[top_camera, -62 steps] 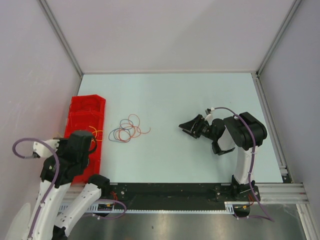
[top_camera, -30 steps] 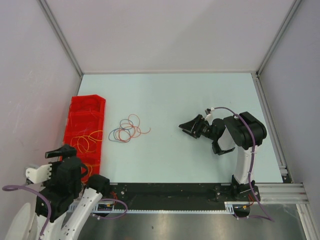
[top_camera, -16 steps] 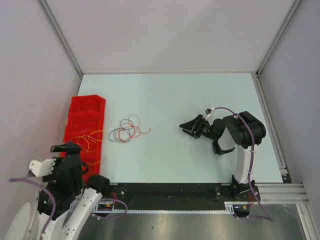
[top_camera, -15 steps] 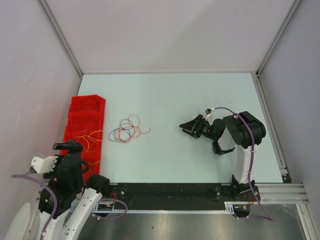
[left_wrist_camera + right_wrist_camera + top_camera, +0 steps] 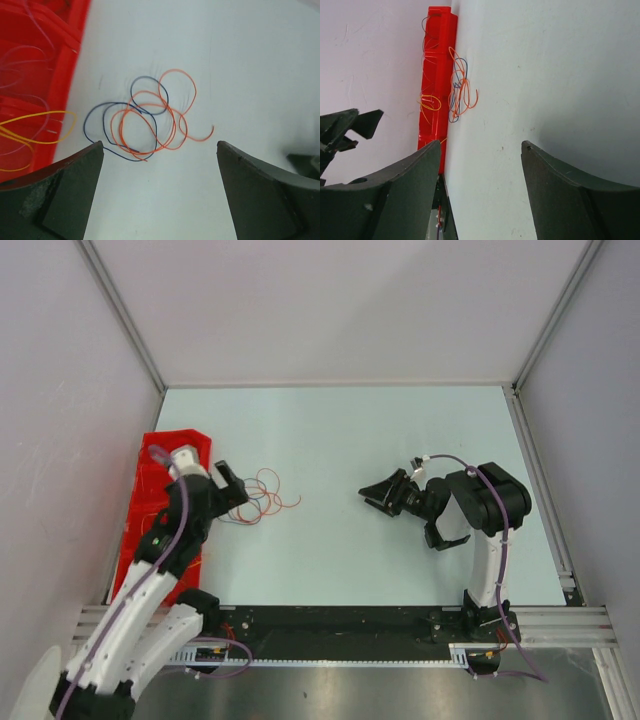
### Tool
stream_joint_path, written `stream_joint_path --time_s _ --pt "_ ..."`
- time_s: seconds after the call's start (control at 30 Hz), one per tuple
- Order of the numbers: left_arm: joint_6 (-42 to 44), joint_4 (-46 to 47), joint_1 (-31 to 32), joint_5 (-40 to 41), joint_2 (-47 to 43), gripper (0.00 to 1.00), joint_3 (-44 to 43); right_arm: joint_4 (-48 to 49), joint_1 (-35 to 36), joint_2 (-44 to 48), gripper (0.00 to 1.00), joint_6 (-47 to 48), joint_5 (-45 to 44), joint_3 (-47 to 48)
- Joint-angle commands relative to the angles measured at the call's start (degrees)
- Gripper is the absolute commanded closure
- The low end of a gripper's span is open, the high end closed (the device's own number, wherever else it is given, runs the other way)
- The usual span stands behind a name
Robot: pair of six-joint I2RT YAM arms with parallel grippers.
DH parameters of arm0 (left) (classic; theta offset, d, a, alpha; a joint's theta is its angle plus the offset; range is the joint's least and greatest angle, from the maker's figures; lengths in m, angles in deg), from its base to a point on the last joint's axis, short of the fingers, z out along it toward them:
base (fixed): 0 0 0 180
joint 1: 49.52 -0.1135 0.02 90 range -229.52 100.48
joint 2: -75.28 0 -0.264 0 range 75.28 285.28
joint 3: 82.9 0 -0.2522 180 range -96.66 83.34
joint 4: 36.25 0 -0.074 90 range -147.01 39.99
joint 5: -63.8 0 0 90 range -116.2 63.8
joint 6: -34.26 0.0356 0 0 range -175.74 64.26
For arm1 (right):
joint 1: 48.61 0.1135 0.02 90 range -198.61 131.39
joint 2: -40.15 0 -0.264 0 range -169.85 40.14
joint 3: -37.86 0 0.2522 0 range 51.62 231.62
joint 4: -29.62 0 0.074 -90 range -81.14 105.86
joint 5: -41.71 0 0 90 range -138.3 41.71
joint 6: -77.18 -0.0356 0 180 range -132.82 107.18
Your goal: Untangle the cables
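Observation:
My left gripper lowers across onto parts of the orange wires clear of the blue wire [image 5: 271, 501] [image 5: 175, 129] next, as they lie below it, to its right in the top view.
The cables [image 5: 264, 496] are thin orange and dark blue wires in a small knot of loops on the pale table, just right of the red bin. In the left wrist view the cables [image 5: 150, 120] lie a little ahead of my left gripper [image 5: 159, 145]. Its jaws are wide open and empty. From above, my left gripper [image 5: 234, 486] hovers at the left edge of the tangle. My right gripper [image 5: 368, 496] stands open and empty mid-table, well right of the wires and pointing at them. In its own view, my right gripper [image 5: 481, 145] faces the far-off cables [image 5: 461, 92].
A red bin [image 5: 148, 502] lies along the left wall and holds yellow and other thin wires [image 5: 35, 134]. The same red bin [image 5: 438, 65] appears in the right wrist view. Enclosure walls stand on three sides, and a black rail [image 5: 340, 622] runs along the near edge.
My left arm has swung up from the near left corner, over the red bin, to the left side of the tangle. The right arm and the cables have not moved.

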Motion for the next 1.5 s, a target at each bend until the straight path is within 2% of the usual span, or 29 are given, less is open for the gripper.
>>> stream_joint_path --time_s 0.0,0.2,0.37,0.63,1.13,1.23,1.47 --pt "5.63 6.19 -0.30 -9.66 11.48 0.00 -3.49 -17.23 -0.41 -5.71 0.28 5.06 -3.92 -2.80" --pt "6.07 9.45 -0.21 -12.48 23.86 0.03 -6.48 -17.14 -0.49 -5.80 0.27 5.06 -3.92 -2.88" --pt "8.71 11.56 0.40 -11.43 32.40 0.05 -8.85 -16.79 -0.49 -5.88 0.27 4.89 -3.93 -2.88" --pt "7.84 10.94 3.74 -9.06 45.50 0.10 -13.34 -15.22 -0.67 -7.02 0.27 4.19 -3.66 -2.80" --pt "5.11 10.42 6.03 -6.06 57.81 0.17 -17.91 -13.19 -1.28 -8.43 0.27 3.31 -2.69 -2.88" --pt "4.85 10.86 6.03 -6.59 59.40 0.21 -17.82 -13.10 -1.20 -8.43 0.27 3.31 -2.69 -2.80" --pt "4.49 12.70 6.12 -8.70 60.98 0.37 -17.12 -13.01 -1.37 -8.43 0.26 3.22 -2.87 -2.80"
